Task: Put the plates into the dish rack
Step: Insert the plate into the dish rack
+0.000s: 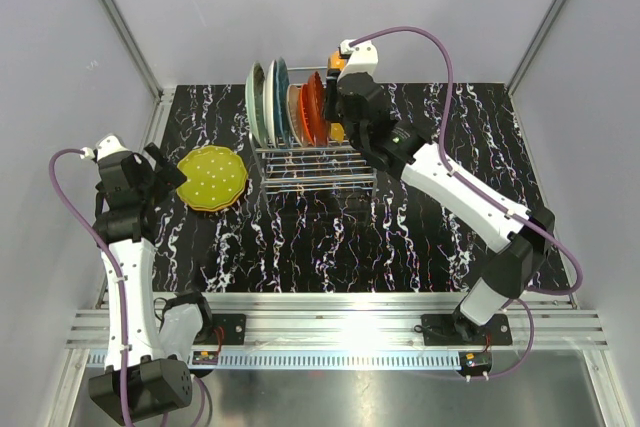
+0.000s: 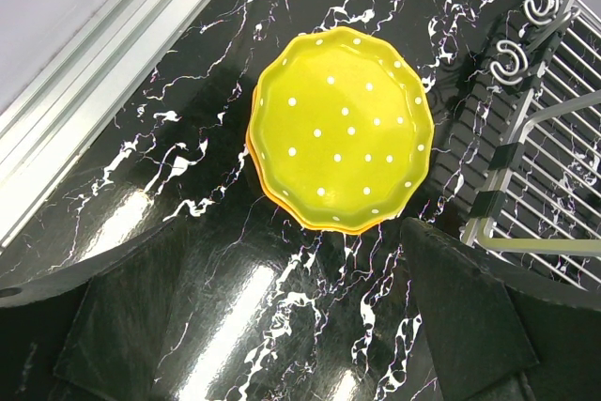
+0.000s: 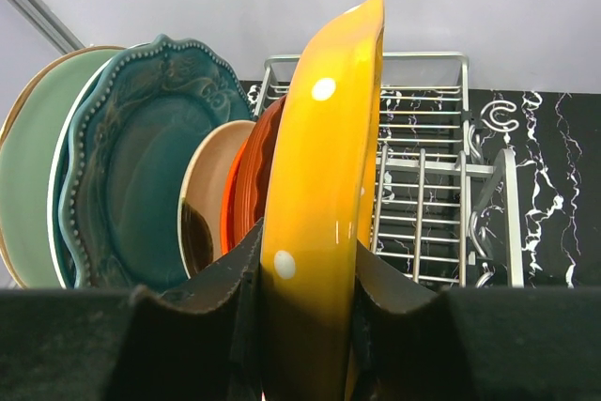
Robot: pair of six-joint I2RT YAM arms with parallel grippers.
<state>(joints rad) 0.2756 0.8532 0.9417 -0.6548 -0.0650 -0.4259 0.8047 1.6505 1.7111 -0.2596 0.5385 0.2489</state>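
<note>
The orange dotted plate [image 3: 324, 176] in my right gripper should go down onto the bare wires beside the red-orange plate next. I should release it there, since that slot is empty.
My right gripper [image 3: 308, 279] is shut on an orange dotted plate [image 3: 324, 176], held upright on edge over the chrome dish rack [image 1: 315, 167]. In the rack stand a mint green plate [image 3: 38, 166], a teal plate [image 3: 141, 166], a cream plate [image 3: 202, 204] and a red-orange plate [image 3: 246, 185], all left of the held plate. A yellow-green dotted plate [image 1: 212, 178] lies flat on the table atop an orange one [image 2: 268, 196]. My left gripper [image 2: 282, 326] is open and empty, hovering just left of that stack.
The rack's right half [image 3: 427, 176] is bare wire with an end rail [image 3: 502, 223]. An aluminium frame rail [image 2: 103, 82] runs along the table's left edge. Grey enclosure walls stand behind and beside the black marbled table [image 1: 300, 247].
</note>
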